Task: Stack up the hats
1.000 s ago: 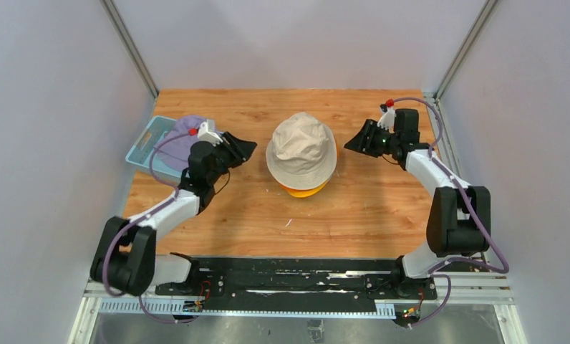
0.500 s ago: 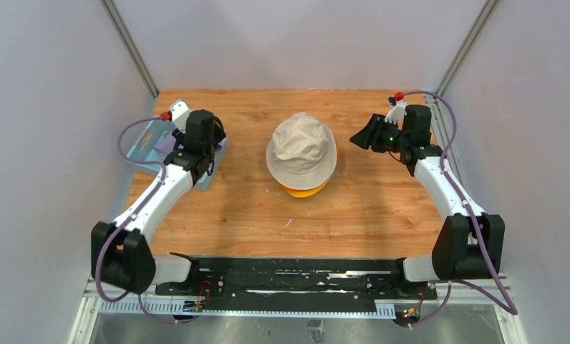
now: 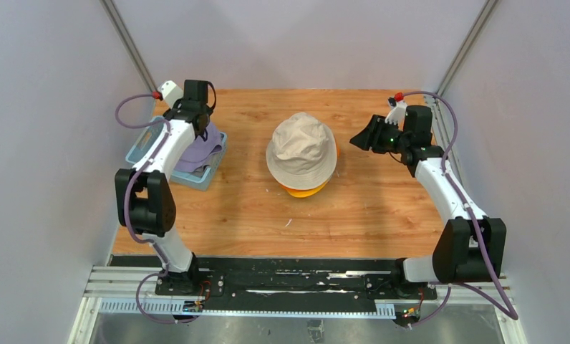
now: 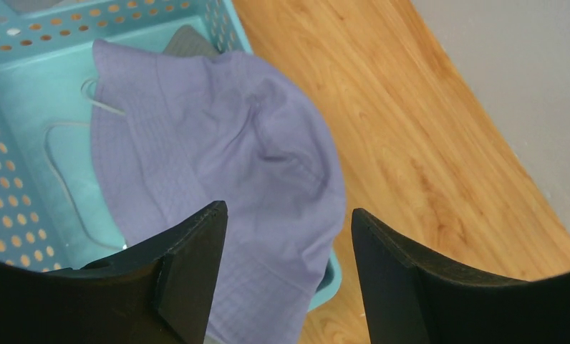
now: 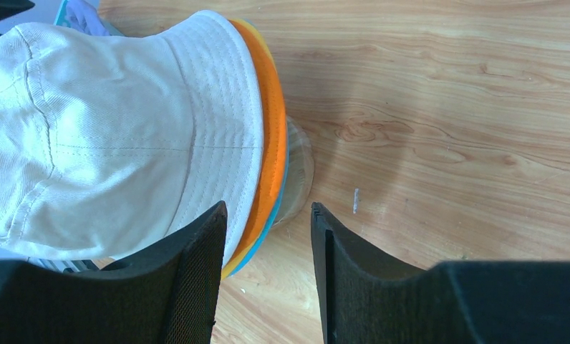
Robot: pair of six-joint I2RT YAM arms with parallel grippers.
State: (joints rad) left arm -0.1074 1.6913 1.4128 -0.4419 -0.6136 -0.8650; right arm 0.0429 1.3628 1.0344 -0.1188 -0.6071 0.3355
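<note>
The lavender hat's fold (image 3: 212,137) (image 4: 293,240) is along the basket's rim, and I need to lower my left gripper to it next.
A beige hat (image 3: 301,149) tops a stack at the table's middle, with orange (image 5: 271,154), yellow and teal (image 5: 262,233) brims showing beneath it in the right wrist view. A lavender hat (image 4: 225,172) lies in the light blue basket (image 3: 147,147) at the left, draped over its rim; a grey hat's edge (image 4: 185,41) peeks out behind it. My left gripper (image 4: 289,222) is open and empty just above the lavender hat. My right gripper (image 3: 357,139) is open and empty to the right of the stack, also seen in its wrist view (image 5: 268,215).
A clear plastic stand base (image 5: 300,172) shows under the stack. The basket sits at the table's left edge. Metal frame posts (image 3: 128,46) rise at the back corners. Bare wood lies in front of the stack (image 3: 289,208).
My left arm has swung from near the stack leftward and back over the basket, now above the lavender hat. My right gripper rose a little, barely moving sideways.
</note>
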